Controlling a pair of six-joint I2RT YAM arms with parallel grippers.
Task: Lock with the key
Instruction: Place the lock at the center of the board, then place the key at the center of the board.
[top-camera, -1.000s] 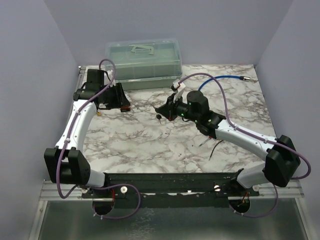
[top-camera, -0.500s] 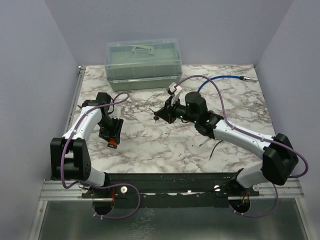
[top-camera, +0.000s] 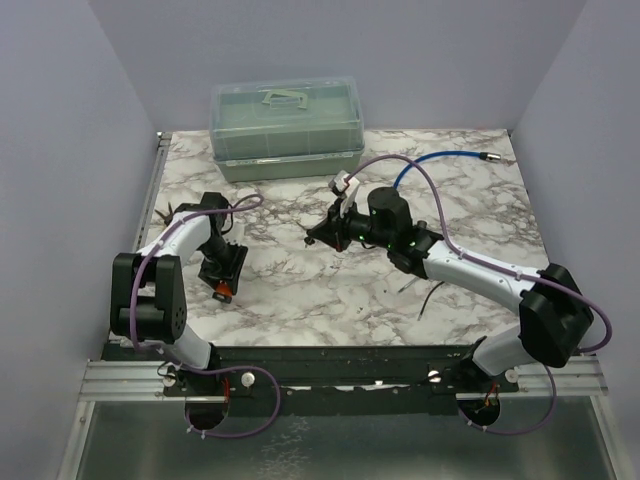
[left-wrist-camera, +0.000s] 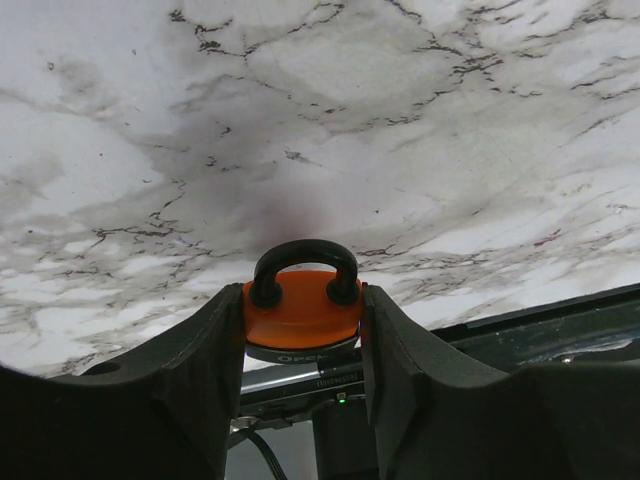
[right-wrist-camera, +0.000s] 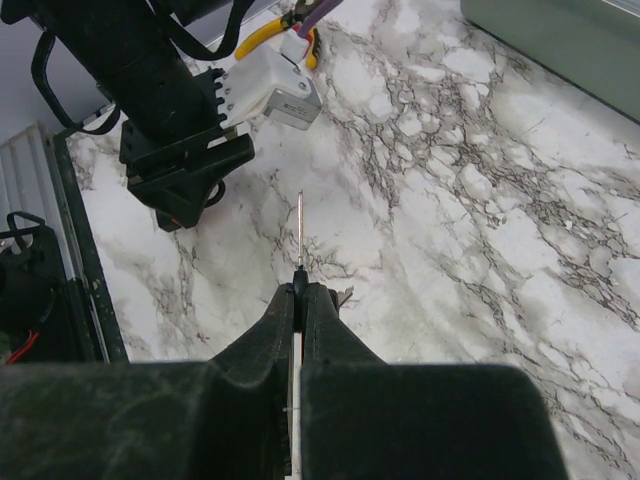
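My left gripper is holding the orange padlock (top-camera: 223, 291) and next needs to bring it down, ease it slightly outward onto the bare marble below and release it, because that patch of table is clear.
My left gripper (left-wrist-camera: 303, 310) is shut on an orange padlock (left-wrist-camera: 302, 308) with a black shackle that points away from the wrist. In the top view the gripper (top-camera: 222, 281) holds the padlock (top-camera: 223, 291) low over the table's left side, near the front. My right gripper (right-wrist-camera: 299, 290) is shut on a key (right-wrist-camera: 300, 235), its thin metal blade sticking forward, seen edge on. In the top view the right gripper (top-camera: 322, 233) sits at the table's centre, well right of the padlock, with the key tip (top-camera: 310, 238) pointing left.
A green lidded box (top-camera: 287, 127) stands at the back of the marble table (top-camera: 340, 300). A blue cable (top-camera: 440, 160) lies at the back right. The left arm's body (right-wrist-camera: 160, 90) fills the right wrist view's upper left.
The left arm swung from the back left down toward the front, carrying the padlock. The right gripper moved slightly down and left with the key.
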